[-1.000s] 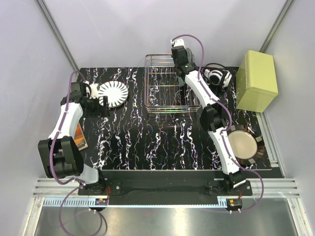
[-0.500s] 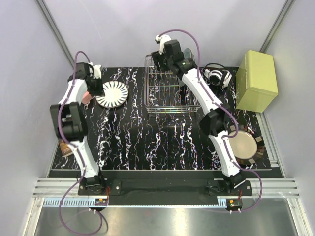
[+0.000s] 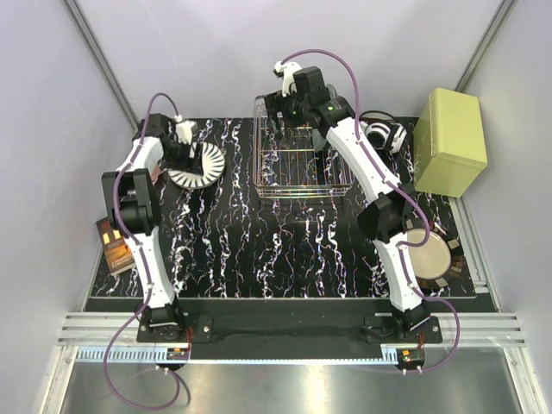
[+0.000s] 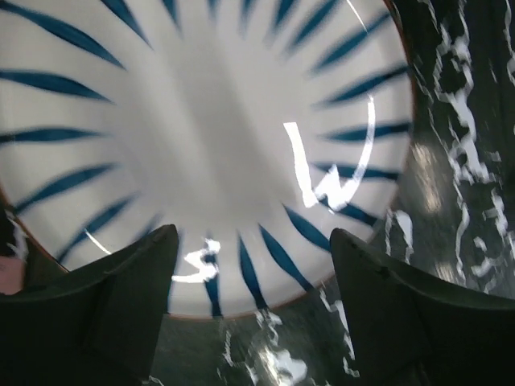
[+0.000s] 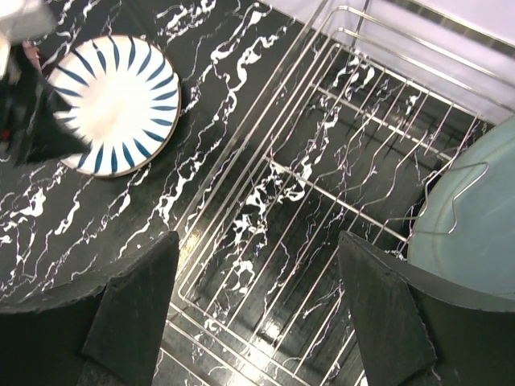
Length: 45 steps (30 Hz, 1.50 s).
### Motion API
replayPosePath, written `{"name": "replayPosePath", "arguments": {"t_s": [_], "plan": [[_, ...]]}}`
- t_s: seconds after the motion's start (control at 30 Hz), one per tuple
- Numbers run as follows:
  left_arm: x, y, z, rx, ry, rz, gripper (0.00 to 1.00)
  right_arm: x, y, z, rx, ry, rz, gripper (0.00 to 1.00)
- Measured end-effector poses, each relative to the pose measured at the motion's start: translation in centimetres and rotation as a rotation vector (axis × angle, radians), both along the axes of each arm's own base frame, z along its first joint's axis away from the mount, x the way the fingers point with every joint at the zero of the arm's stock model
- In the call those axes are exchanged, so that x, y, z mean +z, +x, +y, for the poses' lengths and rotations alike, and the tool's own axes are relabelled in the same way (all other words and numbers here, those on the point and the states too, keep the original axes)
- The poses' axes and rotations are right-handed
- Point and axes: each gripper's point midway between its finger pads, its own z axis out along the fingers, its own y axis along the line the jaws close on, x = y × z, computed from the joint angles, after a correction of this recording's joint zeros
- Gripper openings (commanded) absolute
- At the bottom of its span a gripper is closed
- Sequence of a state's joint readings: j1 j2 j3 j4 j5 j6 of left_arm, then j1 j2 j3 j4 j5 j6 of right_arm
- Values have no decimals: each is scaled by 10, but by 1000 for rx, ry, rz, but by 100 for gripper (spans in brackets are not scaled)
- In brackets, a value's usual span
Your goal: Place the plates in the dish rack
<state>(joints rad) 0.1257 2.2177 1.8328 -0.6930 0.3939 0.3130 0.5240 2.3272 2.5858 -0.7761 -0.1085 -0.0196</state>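
Observation:
My left gripper moves back and toward the rack next, then goes down onto the striped plate's rim facing the rack (image 3: 222,166) (image 4: 409,90).
The white plate with dark radial stripes (image 3: 205,164) lies on the black marbled table, left of the dish rack (image 3: 297,164). My left gripper (image 3: 184,143) hovers open at its front rim; in the left wrist view the striped plate (image 4: 201,137) fills most of the frame and its near rim lies between the open gripper's (image 4: 253,249) fingers. My right gripper (image 3: 283,105) hangs open over the wire rack's (image 5: 322,209) back left part, its own view (image 5: 257,249) showing nothing between the fingers. A pale green-blue plate (image 5: 475,209) stands in the rack. The beige, brown-rimmed plate (image 3: 429,253) lies front right, partly under the right arm.
A yellow-green box (image 3: 448,141) stands at the back right. A black-and-white object (image 3: 384,135) lies between it and the rack. A small orange-brown item (image 3: 114,246) sits at the table's left edge. Grey walls close in the sides and back.
The left arm swung down and across, bringing its gripper over the striped plate's front rim. The right gripper moved left across the rack's back and now stands open.

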Motion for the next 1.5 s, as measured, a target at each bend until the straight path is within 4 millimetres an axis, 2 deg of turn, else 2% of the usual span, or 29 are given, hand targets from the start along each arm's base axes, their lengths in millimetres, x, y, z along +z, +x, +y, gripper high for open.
{"name": "replayPosePath", "arguments": {"t_s": [0.13, 0.23, 0.3, 0.43, 0.53, 0.67, 0.8, 0.97, 1.07, 1.23, 1.4, 1.5], "plan": [[2, -43, -22, -144, 40, 23, 77, -6, -2, -1, 5, -7, 19, 87], [3, -61, -39, -250, 88, 14, 76, -7, -3, -1, 6, -8, 24, 86], [0, -66, -47, -306, 118, 7, 75, -7, -3, -1, 5, -7, 25, 87], [-7, -67, -42, -329, 183, 7, 74, -7, -3, -1, 5, -7, 26, 86], [-8, -56, -30, -304, 245, -20, 72, -7, -3, -1, 5, -7, 26, 87], [-15, -43, -21, -283, 316, -34, 66, -9, -3, -1, 3, -10, 30, 87], [-28, -40, -24, -308, 356, -23, 56, -18, -4, -2, 1, -22, 49, 86], [-32, -38, -32, -353, 395, -30, 15, -25, -4, -5, -6, -35, 63, 86], [-29, -34, -38, -378, 409, -56, 2, -25, -3, -6, -15, -38, 60, 86], [-28, -37, -40, -404, 426, -93, 0, -25, -3, -6, -16, -41, 62, 86], [-28, -57, -40, -414, 422, -67, 0, -29, -3, -8, -22, -48, 68, 86], [-28, -78, -42, -432, 412, -37, 0, -33, -4, -8, -22, -53, 75, 86]]}}
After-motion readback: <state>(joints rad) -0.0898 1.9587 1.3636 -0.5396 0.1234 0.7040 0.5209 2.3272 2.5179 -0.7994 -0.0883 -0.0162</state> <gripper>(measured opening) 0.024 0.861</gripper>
